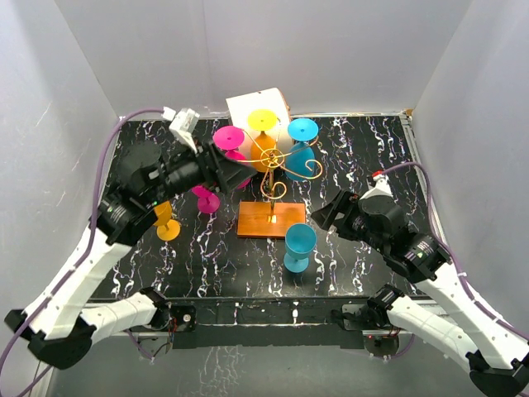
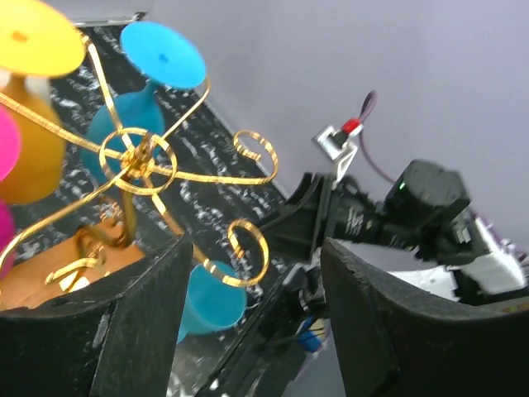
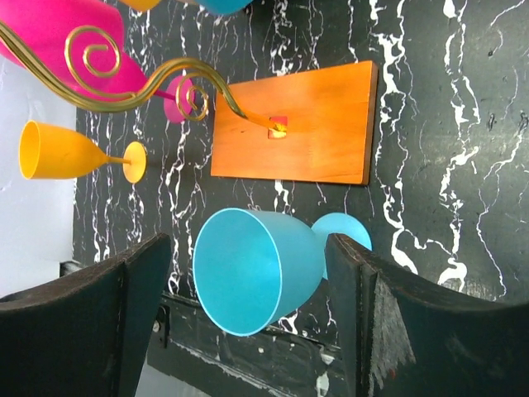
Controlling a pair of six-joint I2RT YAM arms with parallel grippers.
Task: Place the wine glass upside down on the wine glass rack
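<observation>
To get one fingertip into the opening of the upright blue wine glass, my right gripper will lower and shift toward that wine glass first.
The wine glass rack (image 1: 277, 161) is gold wire with scroll arms on an orange-brown wooden base (image 1: 271, 220). A magenta (image 1: 229, 136), a yellow (image 1: 263, 120) and a blue glass (image 1: 302, 130) hang upside down on it. A blue wine glass (image 1: 299, 246) stands upright in front of the base. My right gripper (image 1: 326, 217) is open just right of it; in the right wrist view (image 3: 252, 318) the glass (image 3: 256, 269) sits between the spread jaws, untouched. My left gripper (image 1: 240, 175) is open and empty beside the rack's hub (image 2: 136, 157).
An orange-yellow glass (image 1: 165, 219) and a magenta glass (image 1: 205, 198) stand on the table left of the rack. A white box (image 1: 248, 107) is behind the rack. White walls enclose the black marbled table (image 1: 372, 165).
</observation>
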